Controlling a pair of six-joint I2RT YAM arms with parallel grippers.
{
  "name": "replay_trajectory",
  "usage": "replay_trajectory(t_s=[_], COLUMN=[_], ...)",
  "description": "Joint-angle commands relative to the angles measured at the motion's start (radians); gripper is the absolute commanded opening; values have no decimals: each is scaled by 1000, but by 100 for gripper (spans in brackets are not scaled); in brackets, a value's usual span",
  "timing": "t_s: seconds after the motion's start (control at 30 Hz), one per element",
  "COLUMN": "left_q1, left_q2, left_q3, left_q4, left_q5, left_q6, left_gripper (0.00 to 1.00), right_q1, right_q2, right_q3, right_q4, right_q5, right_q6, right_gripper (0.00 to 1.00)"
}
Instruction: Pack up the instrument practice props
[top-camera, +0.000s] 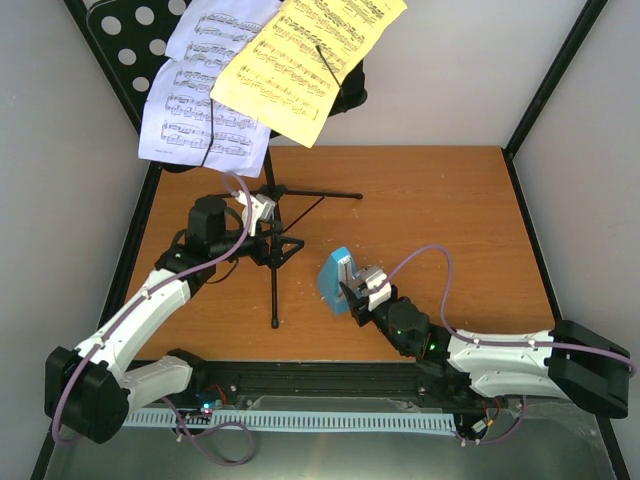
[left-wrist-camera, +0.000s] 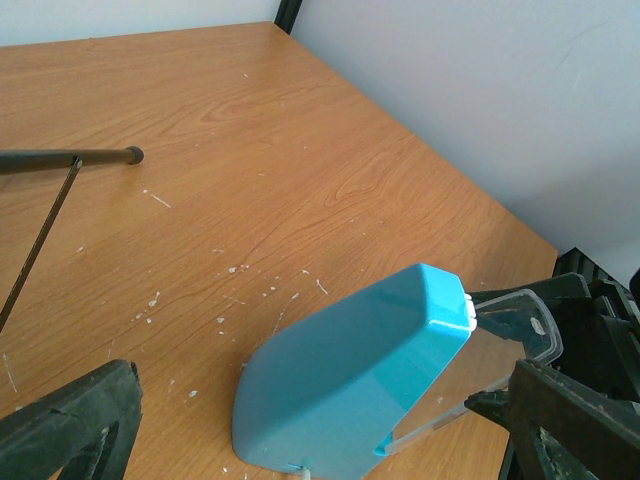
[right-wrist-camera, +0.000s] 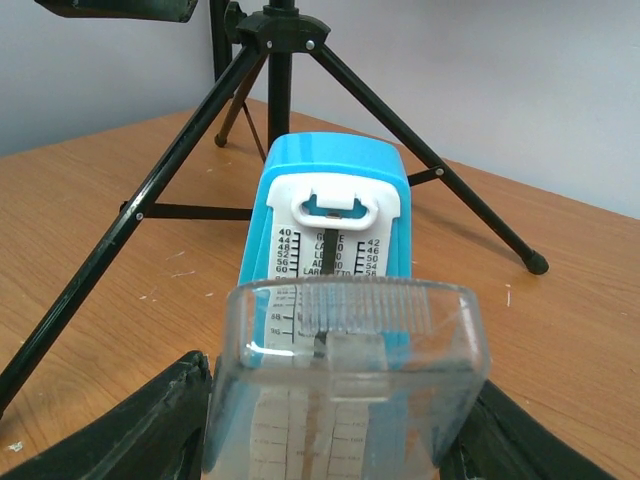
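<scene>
I should move my right gripper left in the top view next, press the cover (right-wrist-camera: 345, 380) onto the metronome's dial and let go of it, because the cover's top still stands apart.
The black music stand (top-camera: 275, 250) stands on its tripod at the left of the table. Its round-holed desk (top-camera: 130, 40) carries white pages (top-camera: 205, 100) and a yellow page (top-camera: 305, 65). The blue metronome (top-camera: 335, 280) stands mid-table, its dial facing my right arm (right-wrist-camera: 330, 215). My right gripper (right-wrist-camera: 340, 445) is shut on the clear plastic cover (right-wrist-camera: 345, 380) and holds it just in front of the dial. My left gripper (top-camera: 265, 225) is open beside the tripod hub with nothing between its fingers. In its view the metronome's back (left-wrist-camera: 350, 390) is apart from it.
Tripod legs (right-wrist-camera: 150, 200) spread across the wooden table (top-camera: 440, 200) behind and beside the metronome; one leg tip (left-wrist-camera: 135, 155) lies toward the back. Black frame posts (top-camera: 555, 75) and grey walls close in the table's sides.
</scene>
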Motion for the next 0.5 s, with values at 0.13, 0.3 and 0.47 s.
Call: replay_trajectory(t_s=[0.13,0.3,0.47], left_q1=[5,5,5], left_q2=[11,13,16], left_q3=[18,18,18], left_q4=[5,6,6], left_q5=[10,12,17], left_q6=[14,14,12], left_gripper=[100,99,99], right_q1=[10,10,11], right_q2=[48,69,83], right_q3=[17,26,47], right_q4=[-9,-28,-56], right_q5=[14,19,21], right_q6=[10,12,8], right_gripper=[42,42,43])
